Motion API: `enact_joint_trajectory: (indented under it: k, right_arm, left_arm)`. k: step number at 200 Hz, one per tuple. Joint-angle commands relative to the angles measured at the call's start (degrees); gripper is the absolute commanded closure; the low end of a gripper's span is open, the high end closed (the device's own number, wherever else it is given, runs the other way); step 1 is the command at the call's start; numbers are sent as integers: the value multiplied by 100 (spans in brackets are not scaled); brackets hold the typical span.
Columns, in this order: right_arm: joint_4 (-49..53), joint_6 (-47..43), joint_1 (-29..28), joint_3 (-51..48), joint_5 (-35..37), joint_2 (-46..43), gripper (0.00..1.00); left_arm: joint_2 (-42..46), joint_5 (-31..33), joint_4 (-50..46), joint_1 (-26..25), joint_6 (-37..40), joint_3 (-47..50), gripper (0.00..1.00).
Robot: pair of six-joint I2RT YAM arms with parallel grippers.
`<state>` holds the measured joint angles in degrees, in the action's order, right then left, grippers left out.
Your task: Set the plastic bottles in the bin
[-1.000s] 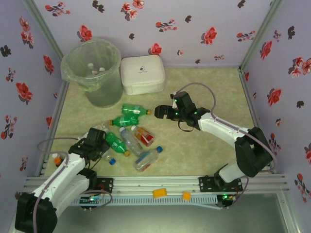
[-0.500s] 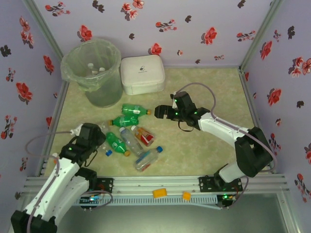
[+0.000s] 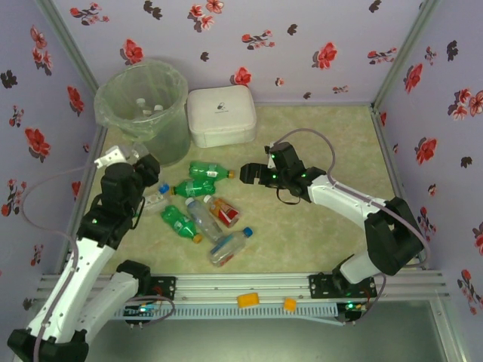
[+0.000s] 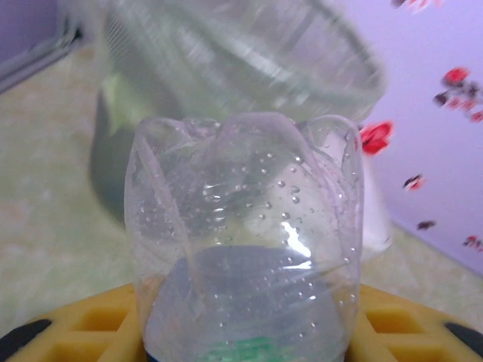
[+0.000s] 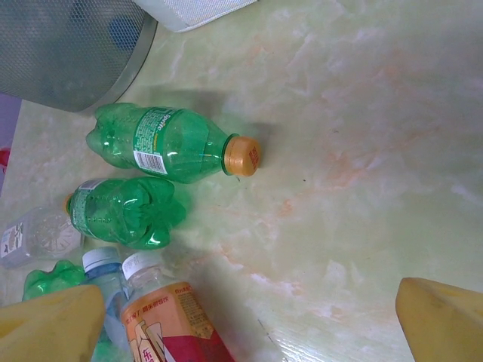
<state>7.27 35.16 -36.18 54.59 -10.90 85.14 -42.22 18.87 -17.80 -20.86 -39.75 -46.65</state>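
Note:
My left gripper needs to raise the bottle above the bin's rim, and then it should carry it outward to the bin's opening beyond its near side.
My left gripper [image 3: 151, 194] is shut on a clear plastic bottle [image 4: 245, 249] with a blue cap [image 3: 163, 188], held off the table just in front of the bin [image 3: 143, 105]. In the left wrist view the bin [image 4: 241, 60] looms close behind the bottle's base. Several plastic bottles lie mid-table: a green one with an orange cap [image 5: 170, 143], another green one [image 5: 124, 211], an orange-and-red-labelled one [image 5: 166, 320] and a clear one with a blue cap [image 3: 229, 247]. My right gripper [image 3: 245, 173] stands open beside the orange cap, holding nothing.
A white rounded square box [image 3: 221, 115] sits right of the bin against the back wall. Flowered walls close in three sides. Two small orange and yellow pieces [image 3: 248, 299] rest on the front rail. Bare table lies to the right [image 3: 339, 143].
My left arm has lifted from the table's front left and swung back toward the bin, carrying the clear bottle. The right arm has not moved.

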Motion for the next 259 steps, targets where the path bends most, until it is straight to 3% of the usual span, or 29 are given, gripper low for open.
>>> enact_joint_trajectory:
  k: [1, 21, 75, 146, 205, 234, 259]
  right_arm:
    - [-198, 165, -47, -54, -163, -59, 0]
    - [-165, 155, -44, -90, -185, -84, 0]
    - [-153, 180, -47, -235, -227, -221, 0]
    - [-21, 154, -51, -440, -246, -446, 0]
    - [98, 199, -68, -537, -202, -569, 1]
    - [108, 135, -99, -582, -190, -626, 0]
    - [213, -12, -152, -512, -189, -575, 1]
  left_arm:
    - [-398, -36, 1690, -40, 543, -280, 70]
    - [-905, -142, 2175, -34, 938, -752, 71]
    - [-2455, -287, 2325, 228, 2321, -2491, 70]
    - [-4134, -638, 1668, 1207, 2296, -4035, 71]
    - [-5275, -1049, 576, 1348, 2145, -5100, 66]
    - [-5379, -1140, 403, 1365, 1944, -5069, 57]
    - [-5288, -1158, 422, 1375, 1806, -4920, 34]
